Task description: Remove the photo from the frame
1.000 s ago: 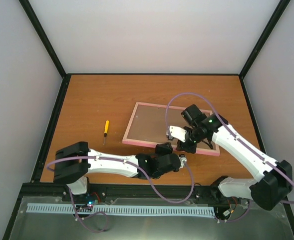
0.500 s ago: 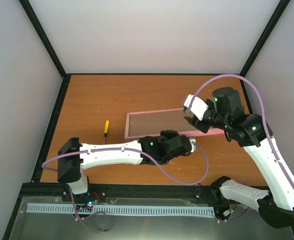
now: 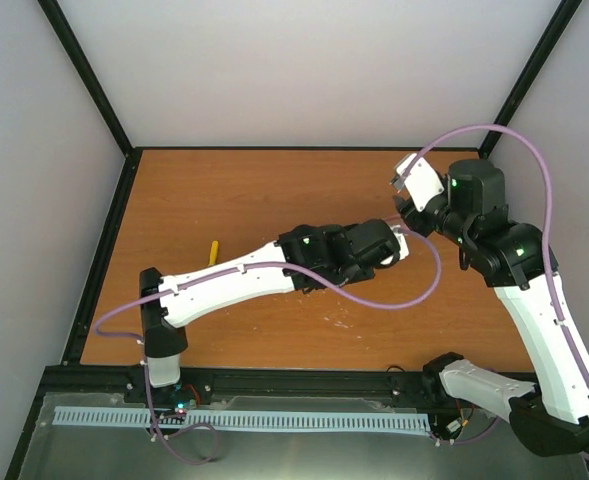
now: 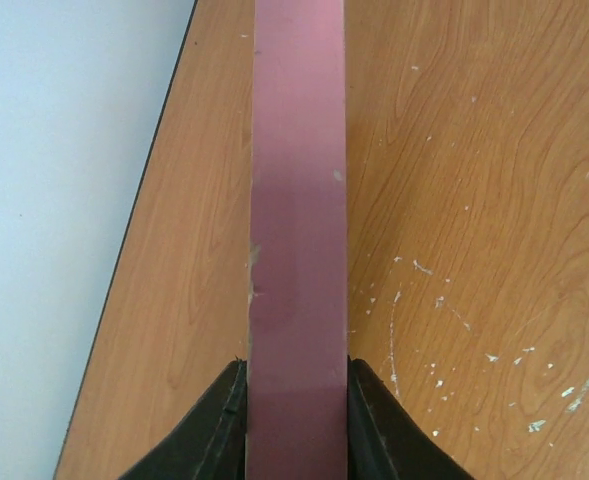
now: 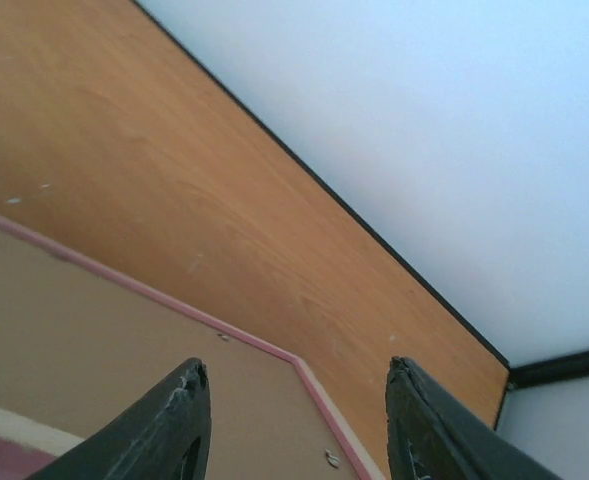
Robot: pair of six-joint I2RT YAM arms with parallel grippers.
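Note:
My left gripper needs to swing left in the top view next, turning, and lower the frame [image 4: 298, 180] onto the bare tabletop, then release it, since it lies clear.
My left gripper [image 4: 296, 365] is shut on the frame [image 4: 298, 180], a thin pink bar that runs edge-on away from the jaws, raised above the table. From above, the left gripper [image 3: 379, 245] reaches over the table's middle right and the arm hides nearly all of the frame. My right gripper [image 3: 411, 195] hangs higher, just beyond it. In its own view the right gripper [image 5: 294, 365] is open and holds nothing. Below it lies the frame's pink rim [image 5: 174, 305] around a plain brown backing board [image 5: 104, 360]. The photo is hidden.
A yellow-handled screwdriver [image 3: 213, 249] lies on the table to the left, partly behind the left arm. Small white flecks [image 3: 344, 318] dot the wood [image 4: 454, 310] near the front. Black rails and pale walls enclose the table.
The frame has gone from lying flat to being lifted on edge by the left gripper, which moved up and away. The right gripper let go, opened and drew back upward.

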